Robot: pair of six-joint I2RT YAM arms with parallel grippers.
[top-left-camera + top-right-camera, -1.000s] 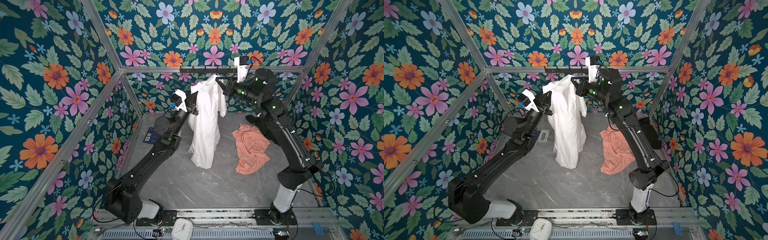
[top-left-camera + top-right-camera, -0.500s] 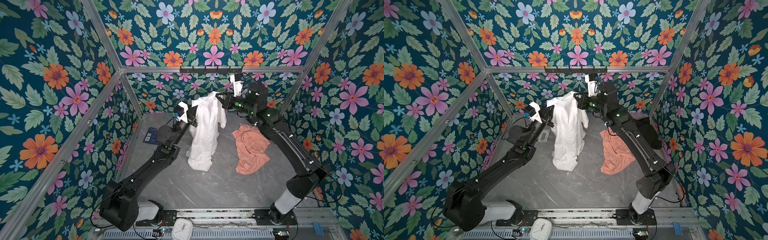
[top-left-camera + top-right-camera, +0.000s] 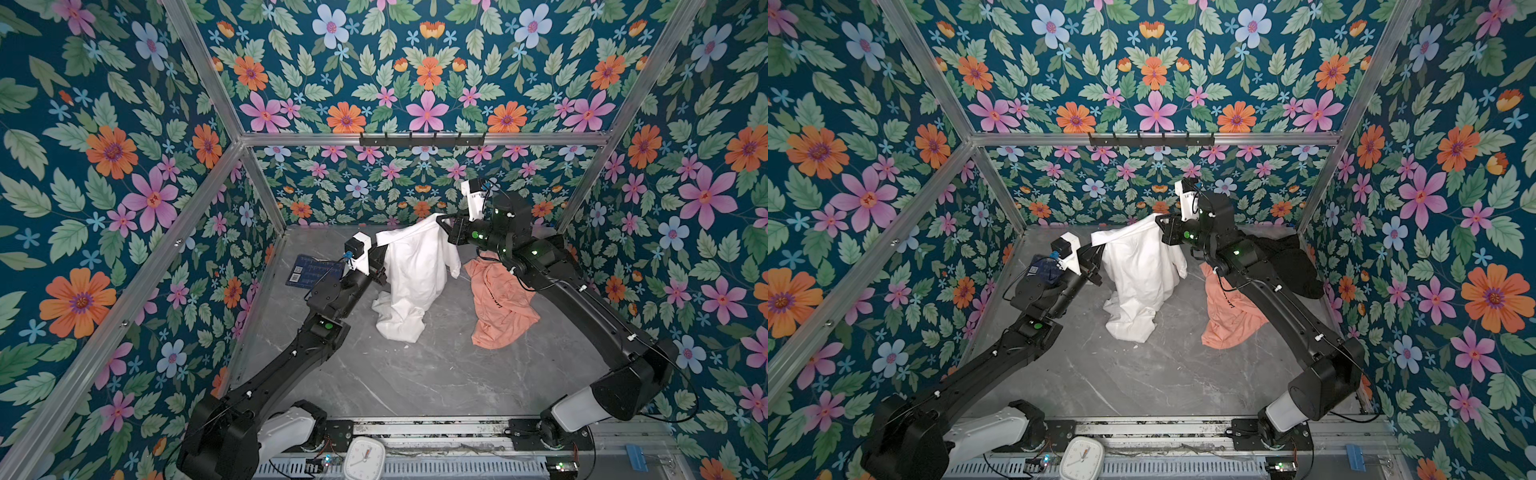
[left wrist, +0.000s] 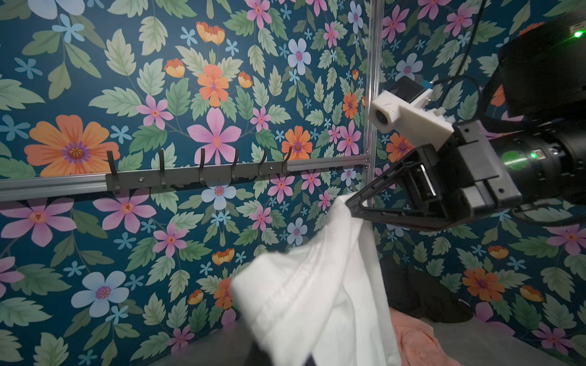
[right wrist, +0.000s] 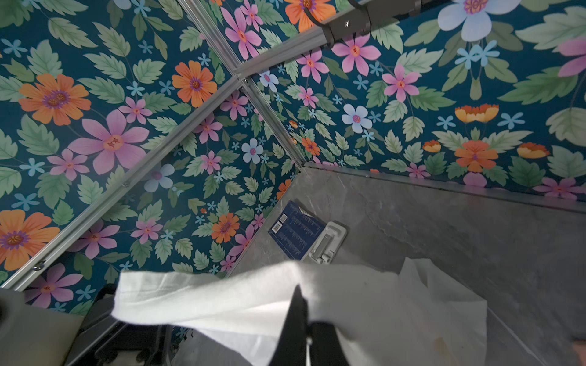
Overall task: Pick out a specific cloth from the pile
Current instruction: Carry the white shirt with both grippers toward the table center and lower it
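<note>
I will tilt and lower my left gripper next to release the cloth's corner on the table (image 3: 366,318) beside the cloth's bunched end, because that spot is clear of the salmon-orange shirt (image 3: 498,303).
The cloth (image 3: 415,274), large, plain white and wrinkled, hangs stretched between both grippers, and its lower end is bunched on the grey table (image 3: 415,374). My left gripper (image 3: 381,251) is shut on the cloth's left top corner. My right gripper (image 3: 441,220) is shut on the right top corner, with dark fingers (image 5: 298,317) pinching the fabric. In the left wrist view the cloth (image 4: 317,301) covers that gripper's jaws, and the right gripper (image 4: 348,202) nips its upper edge. What is left of the pile lies at the back right: a salmon-orange shirt (image 3: 498,303) and a black garment (image 3: 1291,266).
A dark blue booklet (image 3: 313,272) lies by the left wall. A black hook rack (image 3: 422,139) is fixed high on the back wall. A white clock (image 3: 365,457) sits on the front rail. Floral walls close in three sides.
Both grippers have come down from near the hook rack with the cloth still held. Its lower part now bunches on the table.
</note>
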